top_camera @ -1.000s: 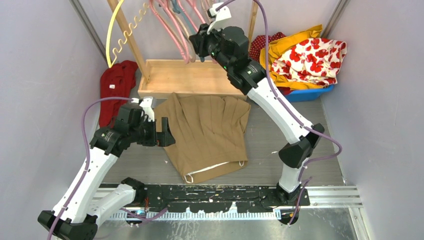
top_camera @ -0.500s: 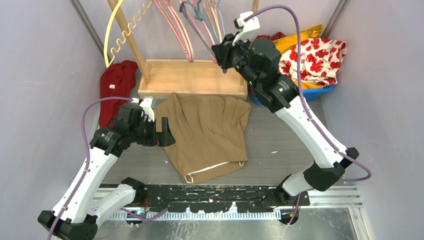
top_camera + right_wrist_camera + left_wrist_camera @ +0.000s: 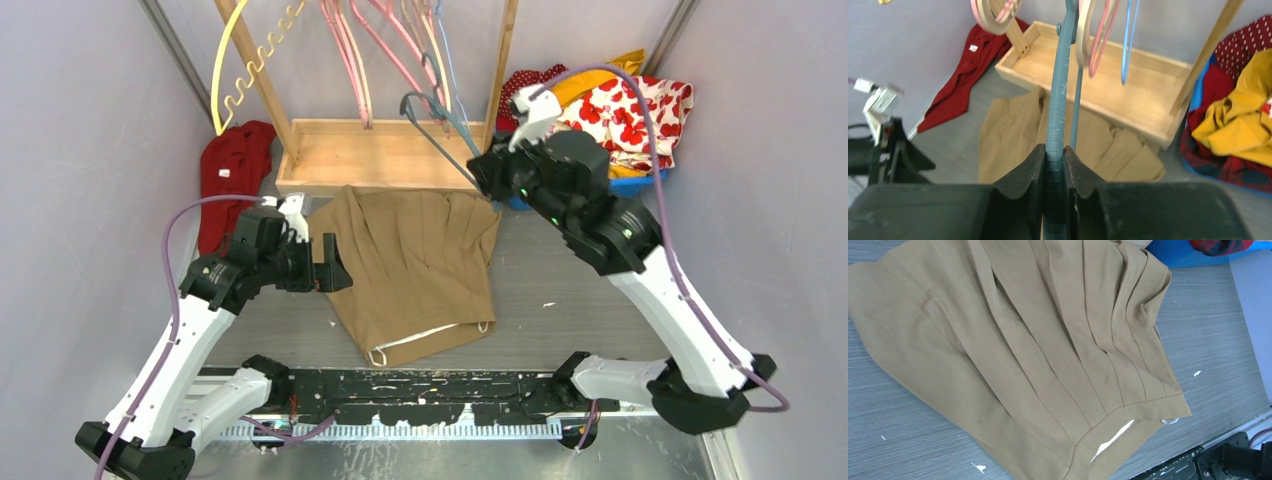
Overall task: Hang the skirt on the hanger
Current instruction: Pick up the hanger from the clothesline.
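The blue hanger should next come back beside the skirt's waistband (image 3: 472, 322) in my right gripper, which will turn toward my open, empty left gripper and release the hanger.
A tan pleated skirt (image 3: 415, 265) lies flat on the grey table, its waistband towards the arm bases; it fills the left wrist view (image 3: 1038, 355). My right gripper (image 3: 487, 178) is shut on a blue hanger (image 3: 440, 125), held in the air above the skirt's far right corner. In the right wrist view the hanger's bar (image 3: 1055, 110) runs up from between the pinching jaws (image 3: 1053, 150), with the skirt (image 3: 1013, 125) below. My left gripper (image 3: 335, 268) stands open at the skirt's left edge, holding nothing; its fingers do not show in its own view.
A wooden rack with a tray base (image 3: 380, 155) stands at the back, carrying pink hangers (image 3: 345, 60) and a yellow coiled one (image 3: 225, 70). A red garment (image 3: 232, 165) lies at the back left. A blue bin (image 3: 620, 188) heaped with clothes sits at the back right.
My right arm has drawn the blue hanger away from the rack, towards the near right and lower, above the skirt's far corner. The left arm and the skirt have not moved.
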`<state>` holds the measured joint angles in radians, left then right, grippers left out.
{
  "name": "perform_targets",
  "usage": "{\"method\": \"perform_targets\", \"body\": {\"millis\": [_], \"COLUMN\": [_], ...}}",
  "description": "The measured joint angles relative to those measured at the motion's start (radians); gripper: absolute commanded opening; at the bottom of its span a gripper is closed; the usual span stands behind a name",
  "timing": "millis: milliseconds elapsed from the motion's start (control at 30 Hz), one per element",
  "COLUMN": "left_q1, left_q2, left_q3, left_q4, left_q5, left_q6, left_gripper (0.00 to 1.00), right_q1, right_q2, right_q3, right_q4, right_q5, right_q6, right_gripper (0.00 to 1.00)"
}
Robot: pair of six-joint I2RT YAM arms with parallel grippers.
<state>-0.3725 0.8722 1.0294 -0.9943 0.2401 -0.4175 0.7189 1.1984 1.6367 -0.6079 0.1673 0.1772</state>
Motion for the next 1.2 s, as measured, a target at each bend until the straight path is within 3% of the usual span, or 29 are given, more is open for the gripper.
{"method": "perform_targets", "body": {"millis": [367, 767, 967, 1200], "left_q1": [0.000, -0.027, -0.156, -0.348], "left_q2": [0.001, -0.082, -0.073, 0.014], "left_q3": [-0.036, -0.048, -0.078, -0.076], "left_q4": [0.052, 0.061, 0.048, 0.040], "left_q5": [0.055, 0.091, 0.032, -0.096], "left_q6": [-0.026, -0.045, -0.055, -0.071], "left_gripper": [0.99, 0.89, 0.89, 0.90], "right_q1": [0.000, 0.000, 0.000, 0.000], "right_q2": [-0.303, -0.575, -0.705, -0.790], "right_q3": [-0.105, -0.644, -0.817, -0.864], "right_q4": [-0.240, -0.198, -0.071, 0.006], "right_q5": [-0.189, -0.524, -0.647, -0.723], "right_q6": [0.183, 0.473, 0.592, 0.663], "right_gripper": [0.01, 0.01, 0.01, 0.01]}}
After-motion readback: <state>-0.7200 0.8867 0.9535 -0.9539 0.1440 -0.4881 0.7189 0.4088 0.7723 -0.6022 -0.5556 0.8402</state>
